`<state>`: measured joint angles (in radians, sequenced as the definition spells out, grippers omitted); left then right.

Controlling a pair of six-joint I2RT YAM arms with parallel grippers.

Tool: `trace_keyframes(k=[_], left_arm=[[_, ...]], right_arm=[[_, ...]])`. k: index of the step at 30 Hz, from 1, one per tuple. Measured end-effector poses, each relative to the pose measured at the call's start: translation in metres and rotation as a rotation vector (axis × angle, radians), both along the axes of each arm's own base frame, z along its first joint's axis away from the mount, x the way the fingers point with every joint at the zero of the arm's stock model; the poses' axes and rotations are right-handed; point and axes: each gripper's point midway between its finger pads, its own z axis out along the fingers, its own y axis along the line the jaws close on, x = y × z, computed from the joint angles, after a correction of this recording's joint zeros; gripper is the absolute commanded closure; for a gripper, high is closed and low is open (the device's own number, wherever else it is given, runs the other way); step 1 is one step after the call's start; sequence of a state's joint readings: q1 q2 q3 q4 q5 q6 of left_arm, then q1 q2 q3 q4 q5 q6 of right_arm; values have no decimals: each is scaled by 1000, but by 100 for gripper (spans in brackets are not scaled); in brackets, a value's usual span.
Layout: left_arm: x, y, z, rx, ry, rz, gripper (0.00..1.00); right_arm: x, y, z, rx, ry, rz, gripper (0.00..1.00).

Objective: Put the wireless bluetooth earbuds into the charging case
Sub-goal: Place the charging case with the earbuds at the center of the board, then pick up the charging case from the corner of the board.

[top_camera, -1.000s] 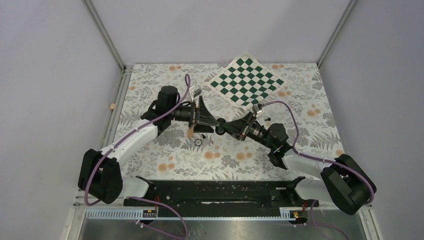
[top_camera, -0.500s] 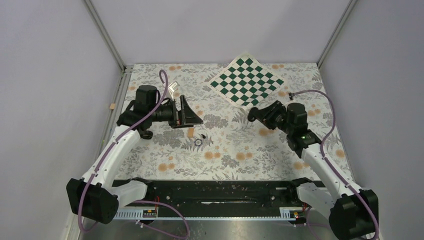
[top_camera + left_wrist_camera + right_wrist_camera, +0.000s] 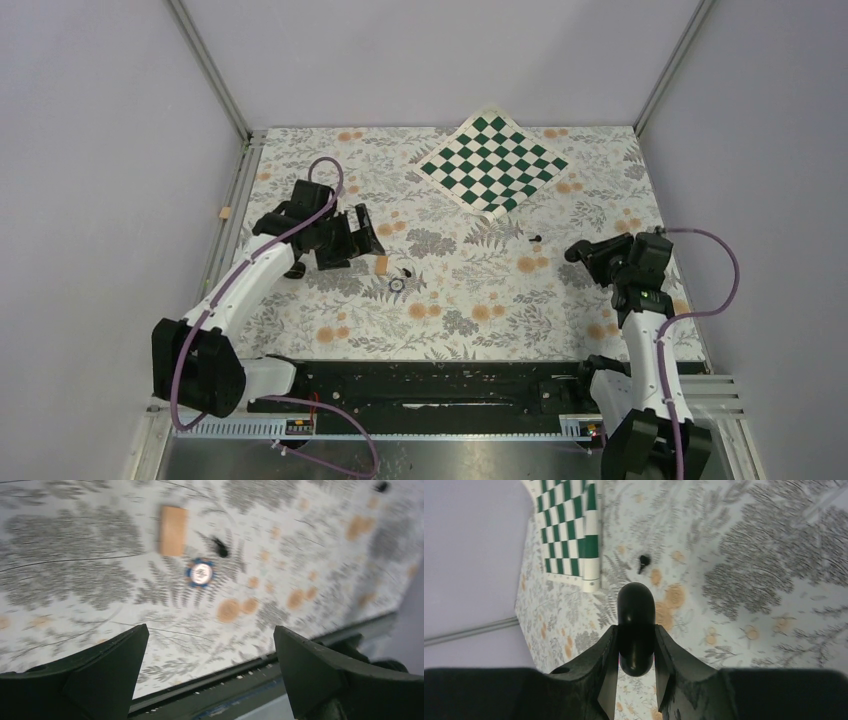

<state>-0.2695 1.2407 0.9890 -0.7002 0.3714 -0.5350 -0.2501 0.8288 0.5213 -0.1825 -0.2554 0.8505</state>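
Observation:
The clear patch of floral cloth (image 3: 731,641) is below and back from the right gripper, so that gripper needs to go down and draw back to release the charging case (image 3: 636,625).
My right gripper (image 3: 636,629) is shut on the charging case (image 3: 636,625), a black rounded pebble with its lid closed, held off the table at the right (image 3: 582,252). One black earbud (image 3: 643,562) lies ahead of it on the floral cloth near the chessboard's corner (image 3: 535,240). A second earbud (image 3: 220,547) lies mid-table (image 3: 407,270), next to a tan strip and a blue-rimmed ring. My left gripper (image 3: 211,630) hangs wide open and empty, up and to the left of that earbud (image 3: 350,238).
A tan strip (image 3: 173,523) and a blue-rimmed ring (image 3: 201,573) lie by the middle earbud. A green-and-white chessboard (image 3: 493,163) lies at the back. A black rail (image 3: 440,385) runs along the near edge. Walls enclose the table.
Both arms have pulled apart from the middle. The right one swung right and nearer with the case in its grip. The left one drew back to the left, still open.

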Motion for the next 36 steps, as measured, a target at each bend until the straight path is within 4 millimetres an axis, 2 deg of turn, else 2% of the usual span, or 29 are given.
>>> trace_keyframes(k=[4,8,12,15,18,21,23,28,32,36], left_arm=[[9,28,-21,144,49,114,1],[16,53,-24,165,79,222,1],[29,100,-30,135,114,456,1],[15,125,-52,139,187,602,1],[3,128,-67,115,266,649,1],[4,126,-75,81,315,668,1],[3,126,-80,80,344,686,1],[3,127,-83,77,382,711,1],[8,128,-86,78,404,710,1],[8,130,-83,90,417,712,1]], right_arm=[[-13,-8,-35,45,81,-57,100],[-24,-8,-69,100,174,-83,100],[-27,-9,-77,94,191,-87,96],[-26,-14,-79,72,185,-102,83],[-30,-16,-87,58,205,-113,65],[-34,-17,-98,58,242,-117,41],[-39,-17,-107,55,268,-124,32],[-43,-20,-111,41,287,-137,26],[-49,-30,-109,-11,316,-171,26],[-50,-34,-92,-52,297,-170,27]])
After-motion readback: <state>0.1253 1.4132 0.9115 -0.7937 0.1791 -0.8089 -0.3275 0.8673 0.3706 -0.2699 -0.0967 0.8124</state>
